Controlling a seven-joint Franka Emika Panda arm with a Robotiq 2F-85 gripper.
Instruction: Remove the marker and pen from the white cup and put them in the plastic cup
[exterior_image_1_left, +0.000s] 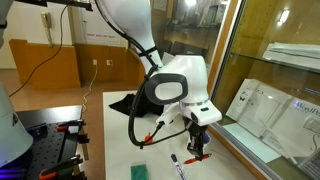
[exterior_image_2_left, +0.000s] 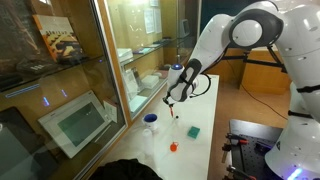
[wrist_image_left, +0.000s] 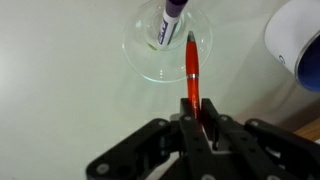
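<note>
The loose end of the pen already reaches over the rim of the plastic cup, so next I will lower my gripper over the clear plastic cup and release the red pen beside the marker.
My gripper (wrist_image_left: 196, 112) is shut on the slim red pen (wrist_image_left: 192, 70). The pen's free end reaches over the rim of the clear plastic cup (wrist_image_left: 140, 55). The dark marker (wrist_image_left: 170, 15) with a whitish end leans inside that plastic cup. The white cup (wrist_image_left: 300, 40) stands to the right of it, partly cut off by the frame edge. In both exterior views the gripper (exterior_image_1_left: 200, 140) (exterior_image_2_left: 172, 100) hangs low over the white table with the pen (exterior_image_2_left: 176, 112) pointing down. The white cup (exterior_image_2_left: 150, 122) stands near the glass wall.
A glass partition (exterior_image_1_left: 270, 90) runs close along the table's side. A small green object (exterior_image_1_left: 140, 168) (exterior_image_2_left: 192, 130) lies on the table. A small orange object (exterior_image_2_left: 173, 147) sits farther back. A dark cloth (exterior_image_1_left: 125, 103) lies at the back.
</note>
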